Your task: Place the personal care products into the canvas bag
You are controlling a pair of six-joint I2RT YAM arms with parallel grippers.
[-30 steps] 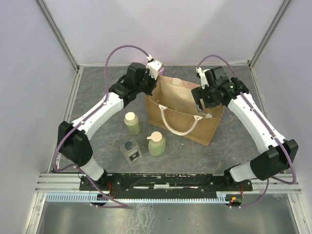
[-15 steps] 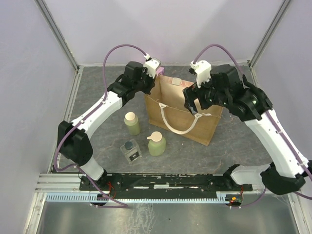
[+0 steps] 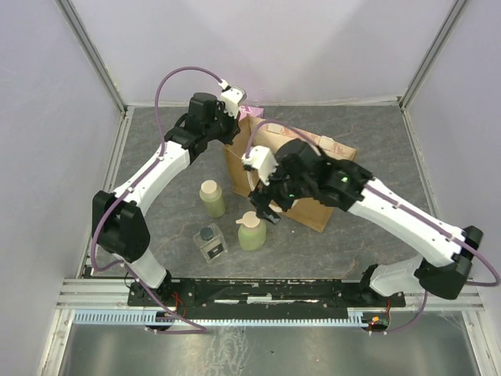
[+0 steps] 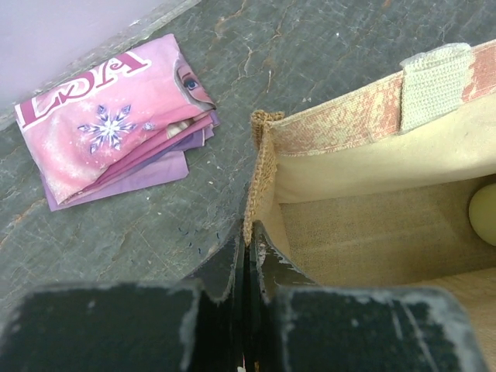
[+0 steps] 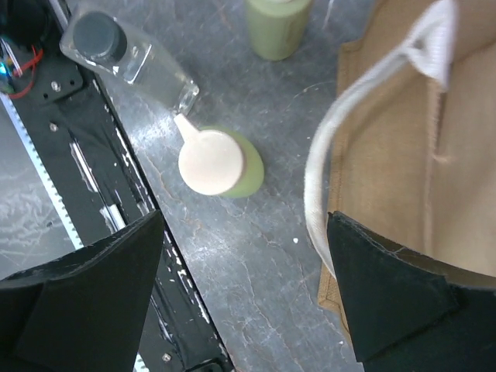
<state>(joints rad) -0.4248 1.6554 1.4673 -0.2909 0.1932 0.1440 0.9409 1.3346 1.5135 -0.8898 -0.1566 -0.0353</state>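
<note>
My right gripper will draw back from the bag [image 3: 237, 171] next and go down onto the bottle's cream pump top.
The tan canvas bag [image 3: 237, 171] stands mid-table, largely covered by my right arm. My left gripper [image 3: 235, 129] is shut on the rim at the bag's far left corner [image 4: 249, 232]. One yellow-green bottle [image 4: 484, 213] lies inside the bag. My right gripper [image 3: 264, 208] is open and empty, its jaws wide apart, just above and beside the yellow-green pump bottle [image 3: 252, 231], which also shows in the right wrist view [image 5: 217, 161]. A yellow-green capped bottle [image 3: 211, 197] and the clear square bottle [image 3: 210, 241] with a dark cap stand left of it on the table.
A pink printed pouch [image 4: 116, 116] lies on the table behind the bag's left corner. The bag's cream rope handle [image 5: 333, 178] hangs close to my right gripper's right finger. The black base rail [image 5: 77, 155] runs along the near edge.
My right arm swung from over the bag's right side to the left and forward, now above the pump bottle. My left gripper shifted slightly left, still holding the bag's rim.
</note>
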